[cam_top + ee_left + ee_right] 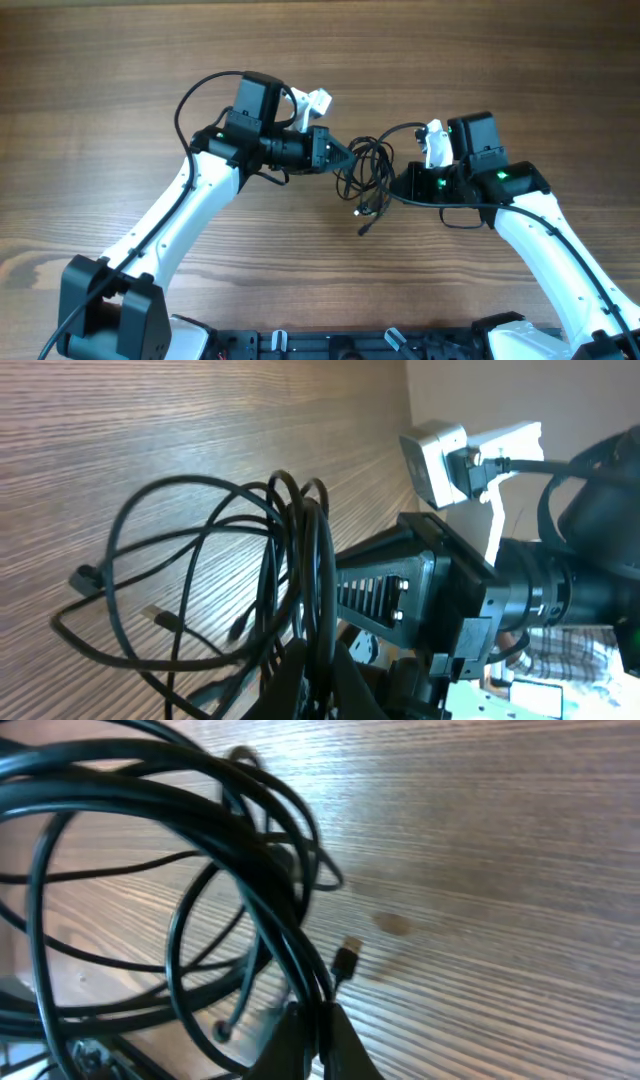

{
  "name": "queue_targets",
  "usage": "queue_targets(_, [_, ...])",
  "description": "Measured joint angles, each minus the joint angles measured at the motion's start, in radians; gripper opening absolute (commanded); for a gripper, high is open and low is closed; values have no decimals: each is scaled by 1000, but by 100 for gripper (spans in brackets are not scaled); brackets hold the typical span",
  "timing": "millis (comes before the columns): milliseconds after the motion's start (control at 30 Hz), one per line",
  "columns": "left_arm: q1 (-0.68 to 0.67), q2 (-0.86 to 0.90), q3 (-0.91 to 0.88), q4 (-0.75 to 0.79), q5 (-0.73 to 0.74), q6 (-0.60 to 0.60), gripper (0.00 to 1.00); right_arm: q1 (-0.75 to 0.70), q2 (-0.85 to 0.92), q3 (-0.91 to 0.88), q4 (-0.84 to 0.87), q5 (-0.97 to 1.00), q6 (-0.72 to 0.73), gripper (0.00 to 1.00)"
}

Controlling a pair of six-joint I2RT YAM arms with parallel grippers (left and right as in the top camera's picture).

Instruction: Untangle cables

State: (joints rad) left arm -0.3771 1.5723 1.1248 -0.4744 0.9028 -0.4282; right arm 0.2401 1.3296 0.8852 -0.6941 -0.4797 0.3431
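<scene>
Next, my left gripper moves to the left in the overhead view over the bare wooden table and releases the cables, as their loops bunch between both grippers.
The cables (368,172) are a tangle of thin black cords held above the wooden table between my two grippers. My left gripper (346,156) is shut on the left side of the tangle. In the left wrist view its fingers (322,678) pinch several strands of the cables (290,550). My right gripper (402,184) is shut on the right side. In the right wrist view its fingers (322,1032) clamp a bundle of the cables (215,830). Loose plug ends (364,226) hang below the tangle, and one plug (347,960) shows by the right fingers.
The wooden table (120,70) spreads all round. The right arm's wrist and its white camera (445,460) sit close behind the tangle in the left wrist view. The arm bases (110,310) stand at the front edge.
</scene>
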Motion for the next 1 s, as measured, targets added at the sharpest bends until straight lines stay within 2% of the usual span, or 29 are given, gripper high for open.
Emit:
queue_targets(167, [46, 0, 0, -64, -28, 8, 4, 1, 0, 0, -57, 122, 47, 4])
queue_targets(467, [135, 0, 0, -236, -288, 35, 4, 2, 0, 0, -183, 400, 256, 4])
queue_targets(733, [184, 0, 0, -271, -443, 43, 4, 2, 0, 0, -248, 517, 409, 4])
queue_targets(1000, [250, 0, 0, -282, -537, 45, 4, 2, 0, 0, -263, 578, 469, 4])
